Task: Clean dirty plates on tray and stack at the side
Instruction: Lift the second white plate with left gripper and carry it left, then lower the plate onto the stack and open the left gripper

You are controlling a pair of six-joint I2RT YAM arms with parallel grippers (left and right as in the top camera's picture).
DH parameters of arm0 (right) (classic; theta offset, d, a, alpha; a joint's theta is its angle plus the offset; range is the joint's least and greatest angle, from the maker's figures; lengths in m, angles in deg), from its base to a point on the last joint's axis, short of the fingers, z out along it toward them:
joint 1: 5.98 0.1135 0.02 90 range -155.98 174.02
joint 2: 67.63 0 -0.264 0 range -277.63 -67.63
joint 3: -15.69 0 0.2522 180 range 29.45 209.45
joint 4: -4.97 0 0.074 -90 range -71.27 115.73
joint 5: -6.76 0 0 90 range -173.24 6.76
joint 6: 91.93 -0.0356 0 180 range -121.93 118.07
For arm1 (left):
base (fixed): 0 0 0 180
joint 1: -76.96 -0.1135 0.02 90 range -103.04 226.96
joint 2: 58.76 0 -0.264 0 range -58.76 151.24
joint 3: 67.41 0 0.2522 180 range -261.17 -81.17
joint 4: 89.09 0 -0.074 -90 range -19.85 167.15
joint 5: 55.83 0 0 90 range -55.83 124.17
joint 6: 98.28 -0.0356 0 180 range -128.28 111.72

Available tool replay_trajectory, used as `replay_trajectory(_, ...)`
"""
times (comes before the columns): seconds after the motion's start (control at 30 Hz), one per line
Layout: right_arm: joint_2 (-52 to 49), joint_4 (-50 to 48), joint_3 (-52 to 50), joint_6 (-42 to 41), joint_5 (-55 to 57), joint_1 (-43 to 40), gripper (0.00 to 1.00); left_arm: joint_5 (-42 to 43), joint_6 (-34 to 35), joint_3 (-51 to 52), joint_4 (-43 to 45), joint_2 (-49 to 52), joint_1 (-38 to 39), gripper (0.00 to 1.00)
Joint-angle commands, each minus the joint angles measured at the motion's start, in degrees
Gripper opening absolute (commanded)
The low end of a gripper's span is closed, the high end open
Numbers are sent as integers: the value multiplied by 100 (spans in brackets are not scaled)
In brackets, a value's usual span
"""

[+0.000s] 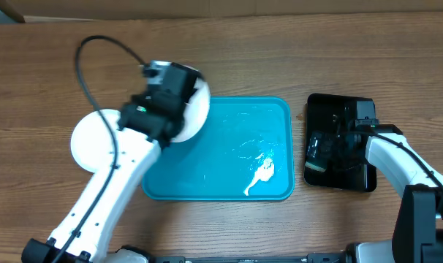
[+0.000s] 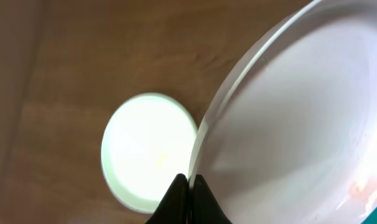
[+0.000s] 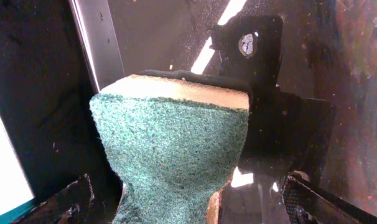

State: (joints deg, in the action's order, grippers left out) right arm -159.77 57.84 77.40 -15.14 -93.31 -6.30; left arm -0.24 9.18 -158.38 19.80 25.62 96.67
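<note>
I should next move my left gripper to the left in the overhead view and down, and let go of its plate on the other white plate (image 1: 94,142) (image 2: 149,152), because that one lies beside the tray.
My left gripper (image 1: 170,106) (image 2: 190,183) is shut on the rim of a white plate (image 1: 199,109) (image 2: 300,118). It holds the plate tilted above the left edge of the turquoise tray (image 1: 207,183). A faint orange-red smear (image 2: 363,186) shows on the held plate. Another white plate (image 1: 90,142) (image 2: 148,149) lies on the table left of the tray. A third plate is not in view. My right gripper (image 1: 320,146) (image 3: 188,208) is open around a green and yellow sponge (image 3: 170,143) in the black tray (image 1: 338,179).
White glare (image 1: 262,172) shows on the tray's right half. The black tray stands right of the turquoise tray. The left arm's cable loops over the table at the back left.
</note>
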Motion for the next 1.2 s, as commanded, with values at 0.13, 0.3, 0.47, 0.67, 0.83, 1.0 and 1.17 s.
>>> replay_trajectory(0.13,-66,44,-39,17,-2,26,100,1644,273,-50,-337,-111,-1764,4)
replay_trajectory(0.3,-66,48,-39,17,-2,26,100,2721,269,-50,-400,-111,-3104,4)
replay_trajectory(0.47,-66,46,-39,17,-2,26,100,3132,173,-50,-393,-2,-4116,4)
replay_trajectory(0.67,-66,44,-39,17,-2,26,100,3132,-35,-50,-385,592,-4734,4)
replay_trajectory(0.83,-66,46,-39,15,-2,26,100,3152,-31,-50,-328,1257,-4937,4)
replay_trajectory(1.0,-66,48,-39,15,-2,26,100,3150,-33,-50,-262,1762,-4948,4)
replay_trajectory(1.17,-66,46,-39,15,-2,26,100,3147,-35,-50,-264,1937,-4948,35)
